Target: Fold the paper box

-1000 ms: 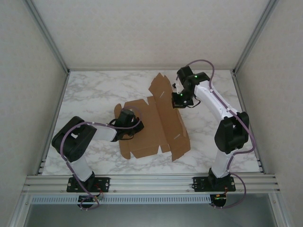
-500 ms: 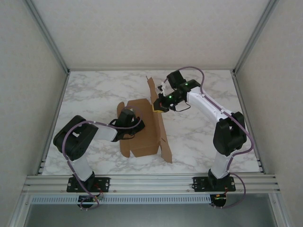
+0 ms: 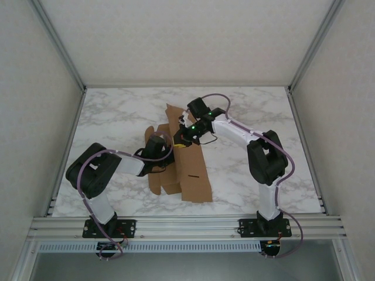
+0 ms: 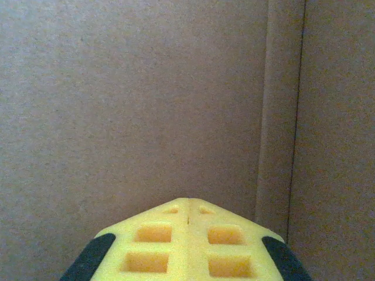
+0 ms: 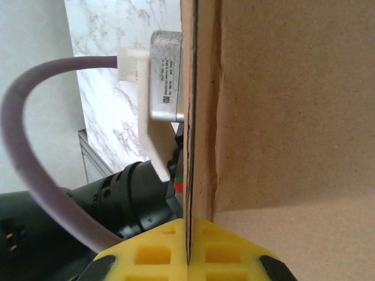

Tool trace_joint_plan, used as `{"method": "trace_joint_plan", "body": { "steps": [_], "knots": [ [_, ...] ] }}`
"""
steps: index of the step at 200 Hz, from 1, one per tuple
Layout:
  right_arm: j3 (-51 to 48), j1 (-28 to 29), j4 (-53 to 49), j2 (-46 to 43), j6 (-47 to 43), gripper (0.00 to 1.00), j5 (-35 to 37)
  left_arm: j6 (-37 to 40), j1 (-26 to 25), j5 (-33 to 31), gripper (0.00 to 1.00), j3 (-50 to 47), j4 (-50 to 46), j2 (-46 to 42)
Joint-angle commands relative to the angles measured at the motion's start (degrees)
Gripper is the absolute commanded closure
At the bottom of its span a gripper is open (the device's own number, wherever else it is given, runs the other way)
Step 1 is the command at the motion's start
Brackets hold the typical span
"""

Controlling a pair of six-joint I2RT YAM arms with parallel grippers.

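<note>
The edge of the raised panel swings away from my left gripper next, toward the side of the table where my right arm stands, and my right gripper will then release it, because the panel crowds my left gripper.
The paper box [image 3: 194, 177] is a brown cardboard sheet lying mid-table, its right panel folded up and over toward the left. My right gripper [image 3: 179, 137] is shut on the edge of that raised panel; in the right wrist view the yellow fingers [image 5: 146, 254] clamp the thin cardboard edge [image 5: 188, 175]. My left gripper [image 3: 160, 151] rests on the box's left part, partly hidden by the folded panel. In the left wrist view its yellow fingertips [image 4: 170, 225] are shut together, pointed at the flat cardboard [image 4: 146, 99], with nothing between them.
The marble table [image 3: 111, 117] has bare room left, right and behind the box. The two wrists are very close together: the left arm's black wrist [image 5: 129, 193] and white camera housing [image 5: 164, 76] sit just beyond the held panel.
My right gripper has swung left with the panel, lifting it from flat on the right to folded over the box. The left gripper has barely moved.
</note>
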Motion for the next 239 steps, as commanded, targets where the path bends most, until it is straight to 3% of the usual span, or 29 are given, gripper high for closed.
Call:
{"method": "trace_joint_plan", "body": {
  "steps": [1, 60, 110, 183, 239],
  "knots": [
    [1.21, -0.45, -0.66, 2.17, 1.06, 0.97, 5.46, -0.19, 0.63, 0.28, 1.0, -2.26, -6.1, -0.06],
    [8.35, -1.31, -16.12, -2.38, -8.03, 0.96, 12.12, 0.26, 1.78, -0.61, 1.0, -2.96, -7.42, -1.91],
    [14.52, -1.85, -31.96, -5.39, -15.75, 0.96, 24.01, 0.36, 1.87, -1.36, 1.0, -3.41, -7.87, -3.14],
    [24.34, -1.94, -47.4, -3.69, -22.29, 1.0, 48.4, 0.55, 1.87, -2.84, 1.0, -2.94, -10.31, -4.5],
    [29.02, 4.81, -52.45, 2.97, -21.5, 1.0, 78.42, 0.2, 1.87, -2.61, 1.0, -2.7, -10.14, -3.96]
  ]
}}
